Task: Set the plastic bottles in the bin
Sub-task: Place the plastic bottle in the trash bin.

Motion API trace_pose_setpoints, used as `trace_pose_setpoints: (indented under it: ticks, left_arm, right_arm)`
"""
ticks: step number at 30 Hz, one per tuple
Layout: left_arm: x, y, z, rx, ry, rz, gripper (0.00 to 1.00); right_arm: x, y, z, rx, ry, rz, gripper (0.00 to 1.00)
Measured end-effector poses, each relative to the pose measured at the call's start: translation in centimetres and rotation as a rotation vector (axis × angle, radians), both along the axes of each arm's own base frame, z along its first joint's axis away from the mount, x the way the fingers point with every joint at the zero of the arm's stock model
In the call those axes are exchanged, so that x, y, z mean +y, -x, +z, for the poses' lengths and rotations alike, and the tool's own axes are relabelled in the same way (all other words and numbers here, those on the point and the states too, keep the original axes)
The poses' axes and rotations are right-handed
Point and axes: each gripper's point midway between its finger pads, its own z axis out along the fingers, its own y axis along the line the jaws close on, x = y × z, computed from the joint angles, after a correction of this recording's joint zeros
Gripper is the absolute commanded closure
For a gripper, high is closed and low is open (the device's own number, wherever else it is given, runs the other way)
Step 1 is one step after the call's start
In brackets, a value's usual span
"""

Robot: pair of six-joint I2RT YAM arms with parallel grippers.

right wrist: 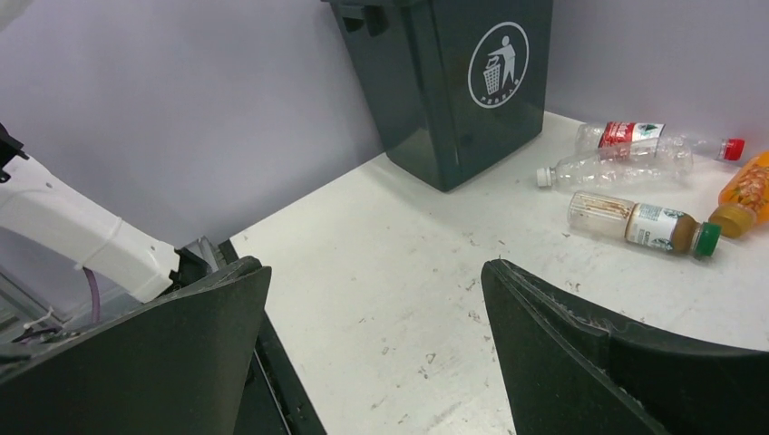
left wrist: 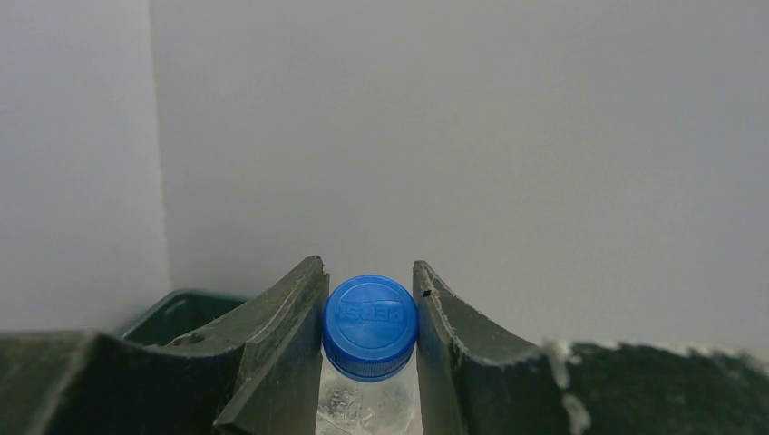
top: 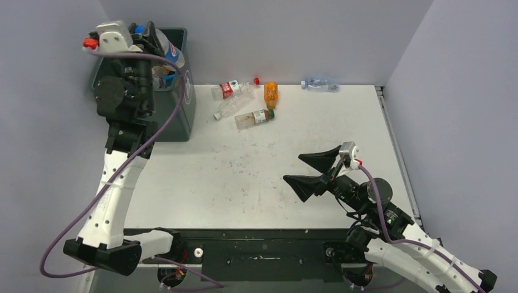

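The bottle still hangs above the bin's rim, so my left gripper sinks into the open top of the dark green-grey bin [top: 183, 116] next and releases the blue cap.
My left gripper [top: 145, 32] is raised over the open top of the dark green-grey bin [top: 183, 116]. It is shut on the blue cap of a clear plastic bottle [top: 170, 50]. In the left wrist view both fingers press the cap's sides [left wrist: 370, 317], and the bin's rim [left wrist: 181, 304] shows below left. On the table lie a red-labelled clear bottle [top: 231, 90], a plain clear bottle [top: 232, 107], a green-capped bottle [top: 255, 118], an orange bottle [top: 270, 94] and a clear one [top: 319, 85] by the back wall. My right gripper [top: 292, 168] hangs open and empty over the table's right front.
The bin [right wrist: 453, 100] stands at the table's far left corner, its white sticker facing the right wrist view. Grey walls close in the left, back and right sides. The table's dark front edge [right wrist: 272, 381] runs just under the right gripper's left finger.
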Motion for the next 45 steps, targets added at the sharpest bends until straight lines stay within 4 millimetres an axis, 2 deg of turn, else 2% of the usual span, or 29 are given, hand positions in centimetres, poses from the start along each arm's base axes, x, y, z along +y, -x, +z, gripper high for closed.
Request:
trace_pose_setpoints:
  ticks: [2,3,4,9,14,21,23,25,28,33,36,40,43,45]
  left_arm:
    - [0.8,-2.4,-2.4,0.065,-0.02,0.06,1.0]
    - [1.4,-2.9,-3.3,0.089,-0.026,0.086,1.0]
    - [2.0,-4.1,-5.2,0.139,-0.037,0.115,1.0]
    - [6.3,-6.3,-8.0,0.193,-0.015,0.257,1.0]
    - [9.1,-7.0,-11.1,0.256,-0.007,0.352,1.0]
    - [12.5,-6.4,-11.9,0.263,0.033,0.485,1.0]
    - [12.5,-6.6,-12.1,0.248,0.047,0.454,1.0]
    - [11.6,-7.1,-12.0,0.232,0.048,0.385,1.0]
    - [9.1,-8.1,-11.3,0.2,0.046,0.237,1.0]
    - [6.9,-11.0,-9.8,0.159,0.042,0.114,1.0]
    - [7.1,-13.4,-11.1,0.149,0.045,0.112,1.0]
    - [8.6,-17.4,-13.8,0.123,0.02,0.15,1.0]
    - [9.6,-20.7,-16.7,0.149,0.004,0.175,1.0]
    - [9.6,-22.7,-17.5,0.162,-0.005,0.171,0.99]
  right_arm:
    - [0.2,-0.2,-0.5,0.011,0.013,-0.001,0.1]
    - [0.3,-0.3,-0.7,0.015,0.017,-0.002,0.11]
    - [0.3,-0.3,-0.8,0.018,0.02,-0.002,0.1]
    - [0.5,-0.4,-1.5,0.028,0.027,-0.002,0.1]
    - [0.7,-0.6,-2.5,0.052,0.039,-0.003,0.1]
    - [1.0,-0.9,-3.0,0.069,0.051,-0.003,0.1]
    - [1.1,-1.0,-3.2,0.071,0.05,-0.003,0.1]
    - [1.2,-1.1,-3.4,0.075,0.051,-0.002,0.1]
    - [1.5,-1.2,-3.7,0.086,0.056,-0.002,0.1]
    - [1.6,-1.4,-4.2,0.096,0.056,-0.001,0.1]
    - [1.8,-1.5,-4.9,0.113,0.065,-0.003,0.1]
    - [2.2,-1.8,-6.0,0.141,0.08,-0.002,0.1]
    - [2.4,-1.9,-7.4,0.175,0.092,-0.001,0.1]
    - [2.5,-1.9,-8.7,0.2,0.108,-0.001,0.1]
